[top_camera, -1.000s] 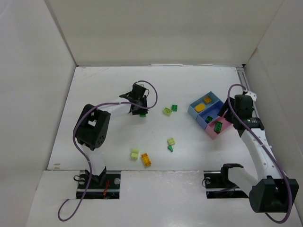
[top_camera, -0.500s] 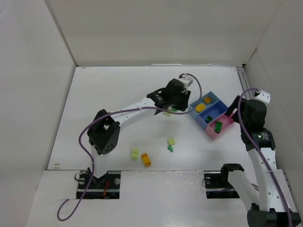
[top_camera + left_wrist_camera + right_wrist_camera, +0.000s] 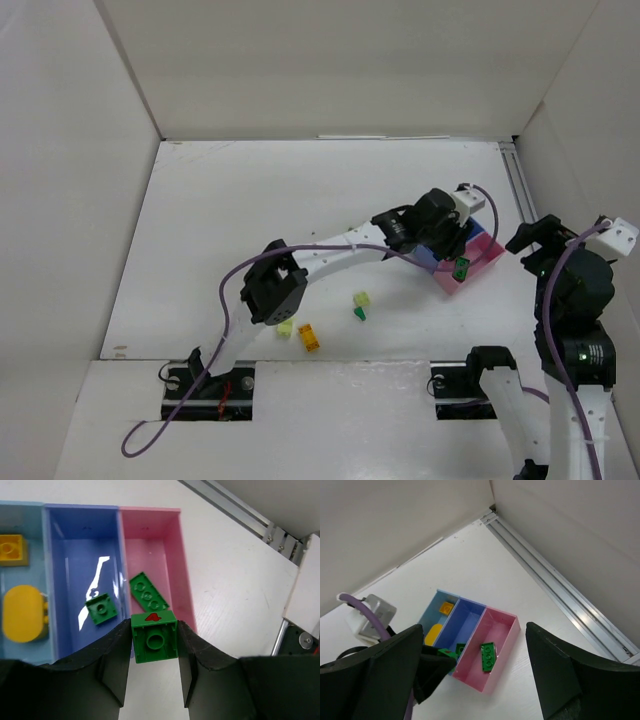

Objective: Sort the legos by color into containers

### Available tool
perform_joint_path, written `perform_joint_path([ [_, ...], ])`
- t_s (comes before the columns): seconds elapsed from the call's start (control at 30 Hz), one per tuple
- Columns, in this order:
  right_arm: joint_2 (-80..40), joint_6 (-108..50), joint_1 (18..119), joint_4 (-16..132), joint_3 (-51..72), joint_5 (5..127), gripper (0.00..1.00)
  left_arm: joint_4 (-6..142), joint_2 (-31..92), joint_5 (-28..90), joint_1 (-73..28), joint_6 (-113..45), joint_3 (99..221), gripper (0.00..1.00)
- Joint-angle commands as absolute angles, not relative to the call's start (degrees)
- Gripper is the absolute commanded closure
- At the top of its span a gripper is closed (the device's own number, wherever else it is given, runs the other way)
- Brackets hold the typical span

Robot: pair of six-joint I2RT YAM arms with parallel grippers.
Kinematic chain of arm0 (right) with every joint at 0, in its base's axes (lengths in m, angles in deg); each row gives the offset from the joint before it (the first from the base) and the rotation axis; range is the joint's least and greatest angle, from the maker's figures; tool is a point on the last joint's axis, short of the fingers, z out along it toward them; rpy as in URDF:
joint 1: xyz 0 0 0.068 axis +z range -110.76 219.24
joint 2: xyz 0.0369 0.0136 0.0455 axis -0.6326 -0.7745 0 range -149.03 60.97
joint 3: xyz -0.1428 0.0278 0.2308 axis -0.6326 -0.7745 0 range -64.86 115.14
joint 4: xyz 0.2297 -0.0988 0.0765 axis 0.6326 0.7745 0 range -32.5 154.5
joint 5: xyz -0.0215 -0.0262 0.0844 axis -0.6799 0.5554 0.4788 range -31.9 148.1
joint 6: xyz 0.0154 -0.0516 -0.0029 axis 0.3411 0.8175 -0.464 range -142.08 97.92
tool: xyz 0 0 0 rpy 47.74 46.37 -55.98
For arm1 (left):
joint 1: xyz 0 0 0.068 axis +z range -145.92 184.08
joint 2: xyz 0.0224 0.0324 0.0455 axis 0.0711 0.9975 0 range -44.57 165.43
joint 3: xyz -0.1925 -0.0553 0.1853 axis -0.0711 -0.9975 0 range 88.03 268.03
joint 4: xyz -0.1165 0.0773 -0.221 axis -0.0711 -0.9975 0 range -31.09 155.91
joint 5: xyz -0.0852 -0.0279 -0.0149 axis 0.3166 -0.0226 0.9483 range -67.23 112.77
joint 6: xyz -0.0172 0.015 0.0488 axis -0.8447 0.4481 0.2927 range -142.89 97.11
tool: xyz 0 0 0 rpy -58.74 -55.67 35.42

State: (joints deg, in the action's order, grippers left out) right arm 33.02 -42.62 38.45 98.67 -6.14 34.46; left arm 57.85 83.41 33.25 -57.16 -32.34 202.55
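My left gripper shifts from the pink bin's dividing side over that bin next, then lowers and releases, since a long green brick (image 3: 149, 593) already lies there.
My left gripper (image 3: 154, 642) is shut on a dark green brick (image 3: 154, 637) with a red mark. It holds it above the near end of the wall between the darker blue bin (image 3: 75, 545) and the pink bin (image 3: 167, 550). The blue bin holds a small green brick (image 3: 101, 608). The pink bin holds a long green brick (image 3: 149, 593). The light blue bin (image 3: 30, 517) holds two orange-yellow pieces (image 3: 22, 612). In the top view the left gripper (image 3: 440, 225) covers most of the bins (image 3: 478, 258). My right gripper (image 3: 474, 630) is wide open, empty, raised to the bins' right.
Loose bricks lie near the front middle of the table: a lime one (image 3: 361, 299), a dark green one (image 3: 358, 313), another lime one (image 3: 286, 326) and an orange one (image 3: 309, 338). A metal rail (image 3: 560, 595) runs along the right wall. The left arm (image 3: 330, 255) stretches across the table.
My left arm has swept right from the table's left-middle to above the bins, carrying the green brick. My right arm has pulled back from the bins and risen.
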Motion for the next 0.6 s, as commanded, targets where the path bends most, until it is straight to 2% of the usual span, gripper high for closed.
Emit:
perform_joint_path([
  [0.0, 33.7, -42.4, 38.0, 100.8, -4.6, 32.7, 0.12, 61.2, 84.5, 35.9, -58.2, -33.1, 208.0, 0.82],
  [0.17, 33.7, -41.3, 38.0, 101.4, -4.6, 32.7, 0.12, 61.2, 89.8, 37.4, -58.8, -34.9, 213.8, 0.79],
  [0.33, 33.7, -40.8, 38.0, 101.4, -4.6, 33.2, 0.12, 57.5, 93.9, 32.7, -60.0, -34.9, 218.5, 0.78],
  [0.5, 33.7, -40.8, 38.0, 100.8, -4.6, 34.3, 0.11, 57.5, 93.9, 29.5, -60.0, -35.5, 217.9, 0.59],
  [0.53, 33.2, -40.8, 38.0, 100.8, -4.6, 34.3, 0.11, 57.5, 93.9, 29.5, -60.0, -35.5, 217.9, 0.48],
  [0.57, 33.2, -40.8, 38.0, 100.8, -4.6, 34.3, 0.11, 57.5, 93.9, 30.3, -60.0, -35.5, 217.4, 0.44],
])
